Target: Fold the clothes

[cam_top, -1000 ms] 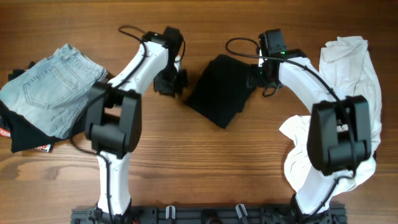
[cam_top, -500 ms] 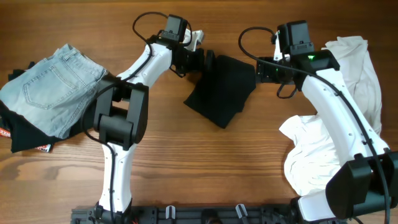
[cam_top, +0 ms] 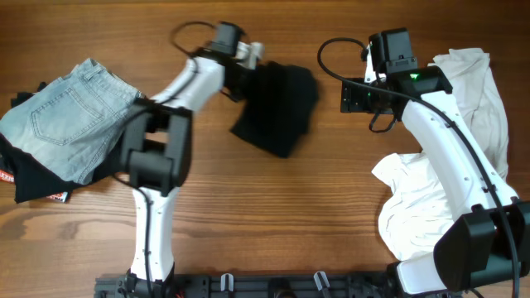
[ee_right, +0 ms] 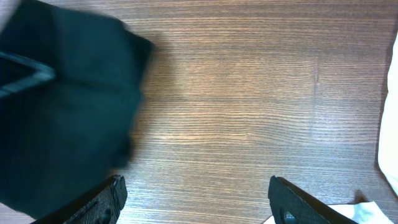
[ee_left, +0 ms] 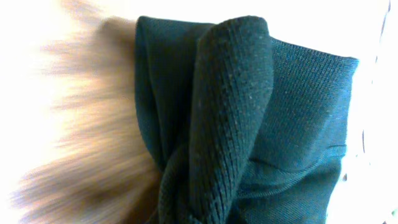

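My left gripper carries the garment over the folded jeans next and releases it, as they top the stack to the gripper's left in the overhead view.
A black garment (cam_top: 277,108) lies bunched on the wood at top centre. My left gripper (cam_top: 252,73) is at its upper left edge and shut on it. In the left wrist view the dark knit cloth (ee_left: 236,93) fills the middle of the frame and hides the fingers, with blurred wood at the left. My right gripper (cam_top: 348,95) is to the right of the garment, apart from it, open and empty. In the right wrist view the right gripper (ee_right: 199,202) hangs over bare wood, with its fingers (ee_right: 106,199) spread wide and the garment (ee_right: 62,106) blurred at the left.
Folded light-blue jeans (cam_top: 66,116) lie on a stack of dark clothes (cam_top: 33,178) at the far left. A heap of white clothes (cam_top: 464,132) runs down the right side, and its edge shows in the right wrist view (ee_right: 390,137).
The black garment has slid left with my left gripper. My right gripper has let go of it, opened and drawn back to the right, and has held still for the last half second.
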